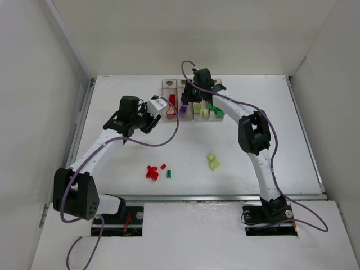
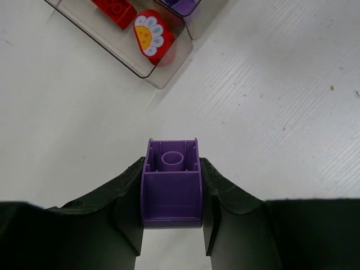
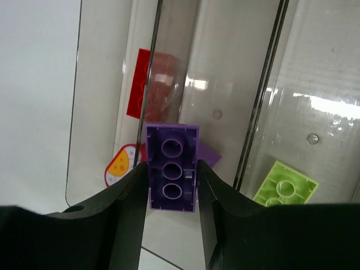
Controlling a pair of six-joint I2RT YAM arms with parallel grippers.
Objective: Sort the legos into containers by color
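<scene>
The left gripper moves outward and across the red bin next and releases its lego over the second bin, since a purple piece already lies in there.
The containers (image 1: 168, 84) stand in a row at the back of the table. Their bins hold red (image 1: 172, 100), purple (image 1: 183, 110), yellow-green (image 1: 199, 107) and green (image 1: 216, 110) legos. My left gripper (image 2: 171, 169) is shut on a purple lego (image 2: 171, 183), hollow side up, over bare table just short of the red bin's near corner (image 2: 163, 76). My right gripper (image 3: 171, 174) is letting go of a purple three-hole lego (image 3: 171, 169) above the second bin, where another purple piece (image 3: 210, 153) lies. In the top view the left gripper (image 1: 153, 117) sits left of the bins and the right gripper (image 1: 194, 94) over them.
Loose legos lie on the near table: red ones (image 1: 151, 172), a small red one (image 1: 163, 166), a green one (image 1: 169, 174) and yellow-green ones (image 1: 214, 162). A red flower-printed piece (image 2: 151, 34) and a red lego (image 2: 115, 8) lie in the red bin. White walls surround the table.
</scene>
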